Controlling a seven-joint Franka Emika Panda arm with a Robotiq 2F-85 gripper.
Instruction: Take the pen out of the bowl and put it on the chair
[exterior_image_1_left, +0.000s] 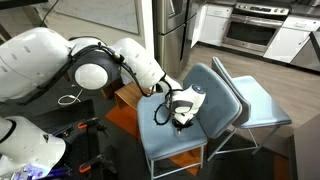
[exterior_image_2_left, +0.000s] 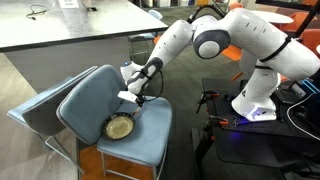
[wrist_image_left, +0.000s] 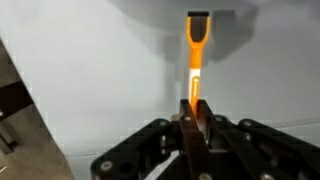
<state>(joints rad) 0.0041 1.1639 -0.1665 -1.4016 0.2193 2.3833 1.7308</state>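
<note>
Next, before opening, my gripper moves down a little with the orange pen (wrist_image_left: 196, 55) toward the chair's pale seat.
The light blue-grey chair (exterior_image_1_left: 168, 138) (exterior_image_2_left: 88, 98) stands under my arm in both exterior views. The small dark-rimmed bowl (exterior_image_2_left: 120, 128) lies on its seat; it is hidden in the other views. My gripper (wrist_image_left: 195, 112) is shut on an orange pen (wrist_image_left: 196, 55) with a dark tip, which sticks out past the fingertips over the pale seat surface. In an exterior view the gripper (exterior_image_2_left: 136, 99) hangs just above the seat, up and to the right of the bowl. It also shows over the seat in an exterior view (exterior_image_1_left: 180, 121).
A second matching chair (exterior_image_1_left: 258, 100) (exterior_image_2_left: 38, 108) stands right behind the first. A brown wooden stool (exterior_image_1_left: 126, 96) is beside the seat. A long counter (exterior_image_2_left: 80, 25) runs behind, and the robot base (exterior_image_2_left: 256, 106) stands with cables on a black stand.
</note>
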